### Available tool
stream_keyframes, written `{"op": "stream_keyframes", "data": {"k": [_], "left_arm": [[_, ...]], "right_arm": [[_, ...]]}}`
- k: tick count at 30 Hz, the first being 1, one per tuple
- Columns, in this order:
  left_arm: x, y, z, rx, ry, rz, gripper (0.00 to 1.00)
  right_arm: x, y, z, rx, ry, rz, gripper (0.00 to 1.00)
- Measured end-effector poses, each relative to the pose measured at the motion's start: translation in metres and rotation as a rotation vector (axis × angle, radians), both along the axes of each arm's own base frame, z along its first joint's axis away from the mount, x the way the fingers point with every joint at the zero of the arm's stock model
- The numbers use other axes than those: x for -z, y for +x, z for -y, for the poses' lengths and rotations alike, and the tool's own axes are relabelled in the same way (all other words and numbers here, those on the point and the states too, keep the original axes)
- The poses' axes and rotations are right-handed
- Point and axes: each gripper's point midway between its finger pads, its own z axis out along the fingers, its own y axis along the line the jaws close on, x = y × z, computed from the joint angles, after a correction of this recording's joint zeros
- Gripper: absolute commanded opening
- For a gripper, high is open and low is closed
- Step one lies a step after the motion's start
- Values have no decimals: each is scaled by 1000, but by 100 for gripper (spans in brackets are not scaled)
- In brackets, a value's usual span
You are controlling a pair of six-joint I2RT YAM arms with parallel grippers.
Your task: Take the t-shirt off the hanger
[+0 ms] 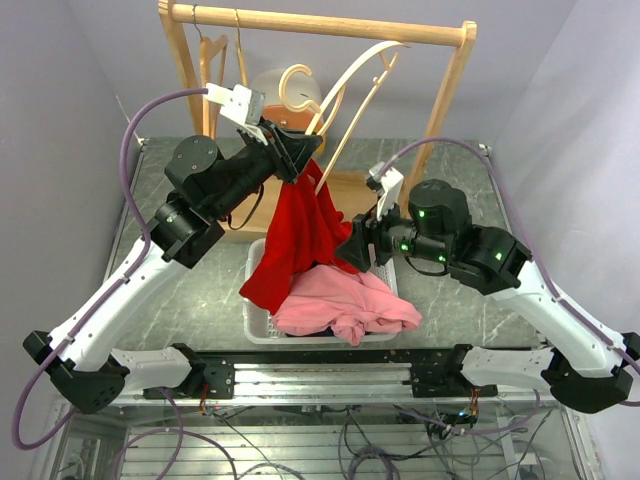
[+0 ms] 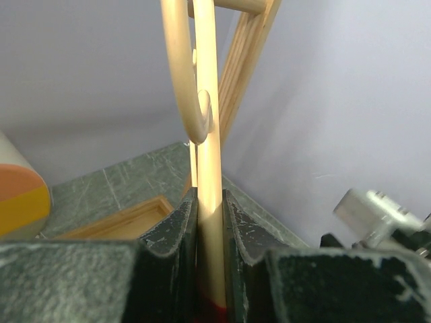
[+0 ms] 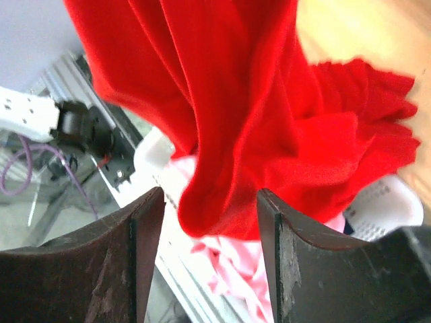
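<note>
I should next raise my right gripper and move it across to the left in the top view, toward the upper edge of the red t-shirt above it, because cloth is still on the hanger.
The red t-shirt (image 1: 300,235) hangs down from a pale wooden hanger (image 1: 345,88) and trails onto the basket below. My left gripper (image 1: 290,155) is raised in front of the rack and shut on the hanger. In the left wrist view the hanger's bar (image 2: 210,168) runs straight up between the shut left gripper (image 2: 210,222), with a sliver of the red t-shirt (image 2: 217,313) at the bottom. My right gripper (image 1: 355,245) stands open at the shirt's right edge. In the right wrist view a fold of the t-shirt (image 3: 256,101) hangs in front of the open right gripper (image 3: 211,229), unclamped.
A white basket (image 1: 255,322) sits under the shirt with a pink garment (image 1: 345,305) piled in it. Behind stands the wooden rack (image 1: 320,22) with another hanger (image 1: 210,55). A cylinder with orange and yellow bands (image 2: 20,202) stands at the back.
</note>
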Motion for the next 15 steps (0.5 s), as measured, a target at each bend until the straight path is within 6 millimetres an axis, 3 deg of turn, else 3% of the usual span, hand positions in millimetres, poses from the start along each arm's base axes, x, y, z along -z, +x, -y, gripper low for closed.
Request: {"op": "stream_keyframes", "data": {"k": [10, 12, 15], "left_arm": [[1, 1, 2, 5, 7, -30, 7], [3, 0, 2, 8, 16, -40, 7], [6, 0, 2, 11, 24, -49, 7]], "right_arm": [[-102, 36, -29, 26, 213, 256, 57], [-117, 44, -42, 13, 242, 297, 57], [-125, 53, -60, -15, 257, 327, 55]]}}
